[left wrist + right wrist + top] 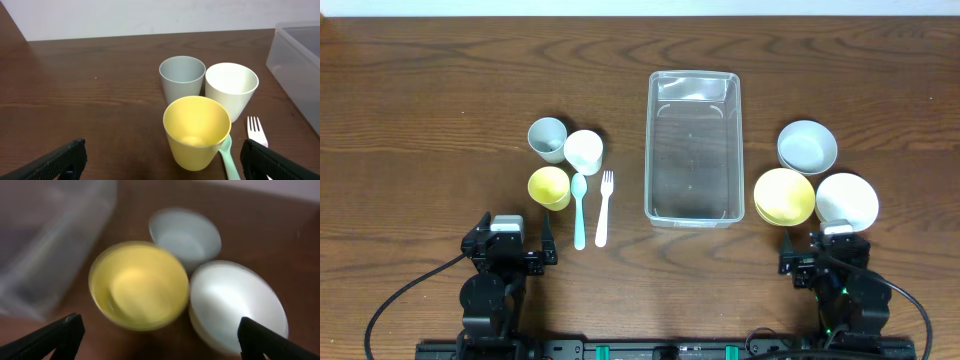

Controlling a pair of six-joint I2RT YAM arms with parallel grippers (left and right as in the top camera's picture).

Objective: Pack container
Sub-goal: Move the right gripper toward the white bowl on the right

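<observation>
My right gripper rises, swings around, turns and lowers onto the rim's opposite, open side point(876, 205) point(283, 315) next; the yellow bowl crowds one side of the white bowl.
The clear rectangular container point(692, 147) stands empty at the table's centre; its corner shows in the left wrist view point(299, 60) and blurred in the right wrist view point(45, 245). Left of it stand a grey cup point(547, 138), a white cup point(584, 151) and a yellow cup point(549, 187), with a mint spoon point(579, 209) and a white fork point(604, 207). Right of it sit a grey bowl point(807, 146), a yellow bowl point(784, 196) and a white bowl point(847, 200). My left gripper point(516, 244) is open and empty, just short of the yellow cup point(197, 131). My right gripper point(830, 250) is open and empty, before the yellow bowl point(138, 285) and white bowl point(235, 305).
The dark wooden table point(420, 120) spreads around everything. Cables run from both grippers out toward the near edge. A pale wall stands behind the table in the left wrist view.
</observation>
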